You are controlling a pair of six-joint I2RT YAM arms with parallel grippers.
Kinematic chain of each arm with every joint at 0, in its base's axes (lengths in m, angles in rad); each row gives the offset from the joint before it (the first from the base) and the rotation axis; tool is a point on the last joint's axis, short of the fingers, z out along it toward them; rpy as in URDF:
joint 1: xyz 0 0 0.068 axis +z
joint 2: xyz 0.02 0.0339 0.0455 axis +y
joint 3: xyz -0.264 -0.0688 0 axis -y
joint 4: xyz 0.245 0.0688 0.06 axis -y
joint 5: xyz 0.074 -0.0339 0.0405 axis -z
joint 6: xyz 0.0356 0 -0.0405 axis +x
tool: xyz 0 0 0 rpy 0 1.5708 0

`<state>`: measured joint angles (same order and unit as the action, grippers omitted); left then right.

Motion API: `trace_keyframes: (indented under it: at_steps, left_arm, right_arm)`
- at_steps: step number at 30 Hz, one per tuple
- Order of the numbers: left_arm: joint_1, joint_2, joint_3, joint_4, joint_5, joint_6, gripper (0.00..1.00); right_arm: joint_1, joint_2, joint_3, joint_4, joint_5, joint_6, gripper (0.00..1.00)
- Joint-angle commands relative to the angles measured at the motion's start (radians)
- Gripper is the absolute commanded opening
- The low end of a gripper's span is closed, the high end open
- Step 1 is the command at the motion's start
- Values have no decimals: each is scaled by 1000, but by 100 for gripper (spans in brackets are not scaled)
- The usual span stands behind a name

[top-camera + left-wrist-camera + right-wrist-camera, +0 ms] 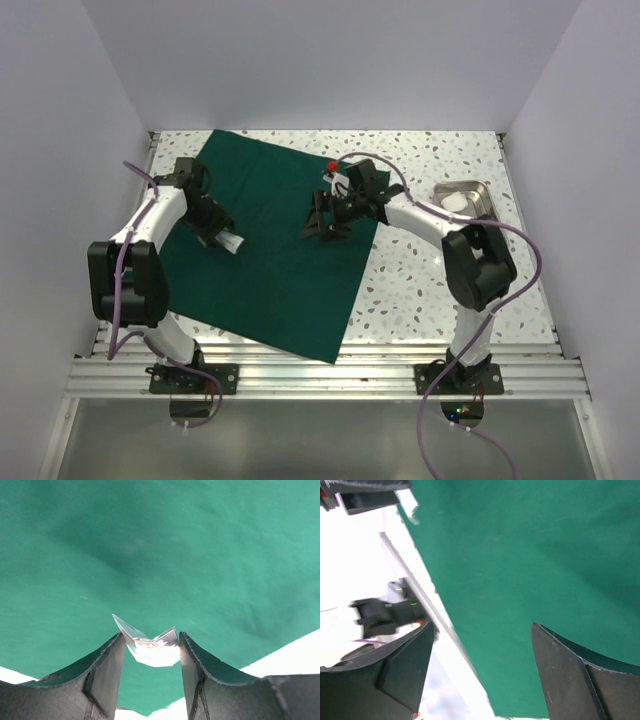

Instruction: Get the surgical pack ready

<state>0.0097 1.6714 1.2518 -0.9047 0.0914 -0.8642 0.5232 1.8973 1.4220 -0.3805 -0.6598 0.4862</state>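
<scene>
The right gripper moves to the left in the top view onto the gauze packet's loose end next, since that end sticks out from my left gripper's fingers.
The dark green cloth (pixel 270 265) lies flat on the speckled table, one corner pointing toward the arm bases. My left gripper (pixel 228 240) hovers over its left part, shut on a small white gauze packet (pixel 152 652) that is pinched and buckled between the two fingers (pixel 107 665). Beneath it the cloth (pixel 160 545) fills the left wrist view. My right gripper (pixel 322 228) hangs over the cloth's right side, open, with nothing between its jaws (pixel 483 627). Cloth and its edge show under it. The steel tray (pixel 478 187) sits at the far right with white gauze (pixel 456 203) inside.
A small red part (pixel 331 166) sits on the right gripper. White walls close in the table on three sides. The aluminium rail (pixel 330 375) carrying both arm bases runs along the near edge.
</scene>
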Motion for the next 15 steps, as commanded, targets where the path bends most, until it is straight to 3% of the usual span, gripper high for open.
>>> trace_keyframes:
  at_steps: [1,6,13,15]
  left_arm:
    - [-2,-2,34,0,128,-44,51]
    - [-2,-41,0,35,246,-140,52]
    - [-2,-79,-8,30,307,-217,54]
    - [-26,-91,-11,27,315,-228,54]
  right_arm:
    - [60,-4,-64,326,-150,204,82]
    - [124,19,-101,593,-106,373,84]
    - [190,62,-93,678,5,446,78]
    - [202,69,-75,626,35,411,75]
